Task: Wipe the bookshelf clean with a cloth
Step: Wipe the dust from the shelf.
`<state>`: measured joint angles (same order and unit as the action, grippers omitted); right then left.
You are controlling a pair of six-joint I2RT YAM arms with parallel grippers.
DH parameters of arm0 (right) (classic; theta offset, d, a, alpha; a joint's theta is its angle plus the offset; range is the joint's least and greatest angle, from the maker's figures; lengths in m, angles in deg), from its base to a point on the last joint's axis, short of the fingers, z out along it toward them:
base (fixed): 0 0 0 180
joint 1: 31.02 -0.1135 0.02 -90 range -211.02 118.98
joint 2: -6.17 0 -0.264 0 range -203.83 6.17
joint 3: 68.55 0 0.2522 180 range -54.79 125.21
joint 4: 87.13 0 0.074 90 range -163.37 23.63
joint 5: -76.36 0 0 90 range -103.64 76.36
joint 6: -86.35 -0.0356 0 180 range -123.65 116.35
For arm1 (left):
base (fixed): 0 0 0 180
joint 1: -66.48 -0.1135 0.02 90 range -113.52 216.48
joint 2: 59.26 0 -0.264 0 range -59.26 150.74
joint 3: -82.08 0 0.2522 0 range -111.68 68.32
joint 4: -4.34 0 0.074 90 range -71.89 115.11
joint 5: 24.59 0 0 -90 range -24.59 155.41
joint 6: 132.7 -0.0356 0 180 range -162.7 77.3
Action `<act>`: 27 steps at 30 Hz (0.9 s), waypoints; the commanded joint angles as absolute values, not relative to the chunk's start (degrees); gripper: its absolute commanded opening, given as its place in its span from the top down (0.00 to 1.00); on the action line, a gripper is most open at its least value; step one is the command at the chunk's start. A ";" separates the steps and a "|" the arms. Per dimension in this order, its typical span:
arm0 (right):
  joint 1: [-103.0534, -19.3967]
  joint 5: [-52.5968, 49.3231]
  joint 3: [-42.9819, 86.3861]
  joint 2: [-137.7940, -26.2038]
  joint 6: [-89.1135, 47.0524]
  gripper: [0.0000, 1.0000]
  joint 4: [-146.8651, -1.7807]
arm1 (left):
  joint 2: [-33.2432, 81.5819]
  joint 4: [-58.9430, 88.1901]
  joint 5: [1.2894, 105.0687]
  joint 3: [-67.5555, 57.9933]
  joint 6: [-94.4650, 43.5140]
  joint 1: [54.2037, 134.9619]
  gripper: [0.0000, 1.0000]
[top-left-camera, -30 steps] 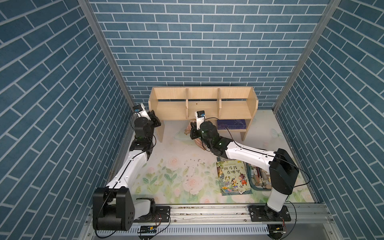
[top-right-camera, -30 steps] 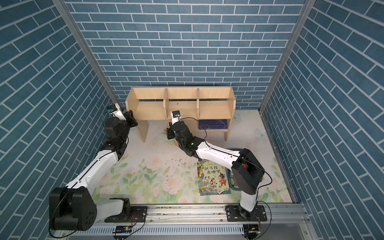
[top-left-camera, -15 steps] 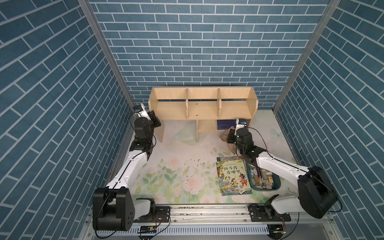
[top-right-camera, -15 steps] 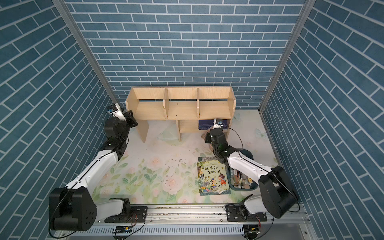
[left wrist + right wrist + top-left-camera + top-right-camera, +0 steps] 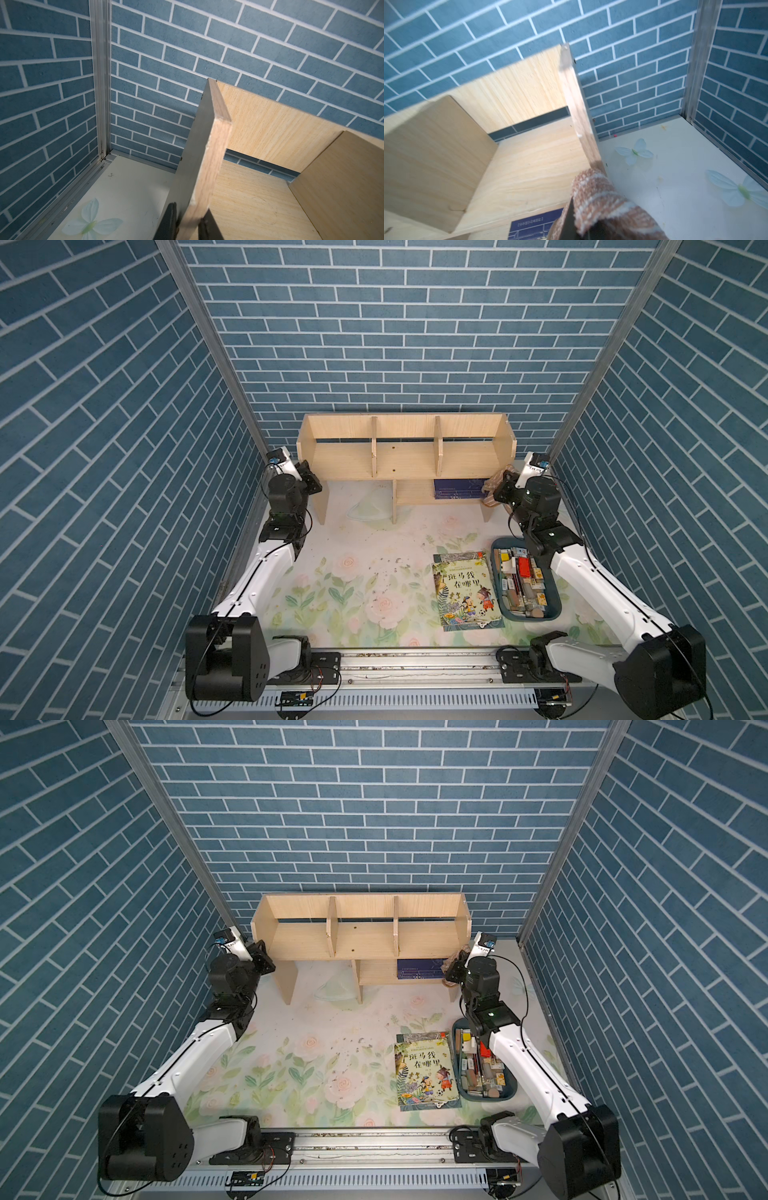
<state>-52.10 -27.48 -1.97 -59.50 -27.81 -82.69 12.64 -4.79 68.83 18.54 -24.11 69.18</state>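
Note:
The robot's right gripper will next move back from the bookshelf's end panel and down over the mat beyond the picture book to release the cloth, since that patch of the mat is clear.
The pale-wood bookshelf (image 5: 405, 456) (image 5: 361, 936) stands against the back wall, its upper tier bare. My left gripper (image 5: 312, 481) (image 5: 264, 961) is at its left end. In the left wrist view the gripper (image 5: 190, 216) is shut on the front edge of the bookshelf's end panel (image 5: 216, 133), one finger on each face. My right gripper (image 5: 500, 489) (image 5: 455, 969) is at the shelf's right end, shut on the tan-and-cream striped cloth (image 5: 496, 479) (image 5: 600, 195). The bunched cloth touches the right end panel (image 5: 577, 116) low down and hides most of the right fingers.
A dark blue book (image 5: 457, 488) lies on the lower shelf. A colourful picture book (image 5: 467, 591) lies on the floral mat beside a teal tray (image 5: 555, 605) of small items. Crumbs (image 5: 390, 572) are scattered mid-mat. Brick walls close in on three sides.
My right arm has swung from under the middle of the shelf out to its right end, carrying the cloth. The left arm has not moved.

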 commanded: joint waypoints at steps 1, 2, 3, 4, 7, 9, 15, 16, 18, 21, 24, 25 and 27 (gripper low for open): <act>-55.53 -23.75 -4.15 -58.51 -29.54 1.00 -82.73 | 12.73 -1.15 64.09 19.80 -21.29 70.89 1.00; -58.75 -24.70 -5.58 -58.85 -29.98 1.00 -83.91 | 12.84 -1.14 64.13 19.80 -21.27 70.88 1.00; -61.88 -26.03 -6.82 -59.80 -30.29 1.00 -85.05 | 12.97 -1.12 64.06 19.73 -21.25 70.88 1.00; -64.67 -26.90 -7.88 -60.89 -31.11 1.00 -86.72 | 13.18 -1.06 64.09 19.64 -21.21 70.88 1.00; -71.92 -27.28 -10.52 -66.61 -34.66 1.00 -92.22 | 13.43 -0.81 64.19 19.63 -21.16 70.88 1.00; -75.01 -27.40 -11.74 -71.08 -36.43 1.00 -95.90 | 13.36 -0.80 64.33 19.63 -21.15 70.88 1.00; -79.41 -29.30 -10.97 -82.22 -37.52 0.87 -97.39 | 13.18 -0.57 64.84 19.76 -21.27 70.88 1.00; -79.45 -30.11 -11.20 -82.69 -37.77 0.74 -96.89 | 13.16 -0.57 64.82 19.77 -21.31 70.88 1.00; -79.26 -31.10 -11.68 -83.22 -38.11 0.51 -96.09 | 13.21 -0.53 64.86 19.81 -21.29 70.88 1.00; -79.25 -32.50 -11.42 -84.43 -38.41 0.28 -93.51 | 13.40 -0.69 64.56 19.72 -21.14 70.88 1.00; -79.26 -32.86 -11.84 -86.27 -39.24 0.21 -91.97 | 13.58 -0.60 64.46 19.63 -21.13 70.88 1.00; -79.27 -32.29 -12.11 -87.10 -39.50 0.19 -91.96 | 13.52 -0.54 64.50 19.63 -21.16 70.88 1.00; -79.63 -31.38 -12.23 -88.98 -40.12 0.07 -91.60 | 13.35 -0.54 64.58 19.63 -21.15 70.88 1.00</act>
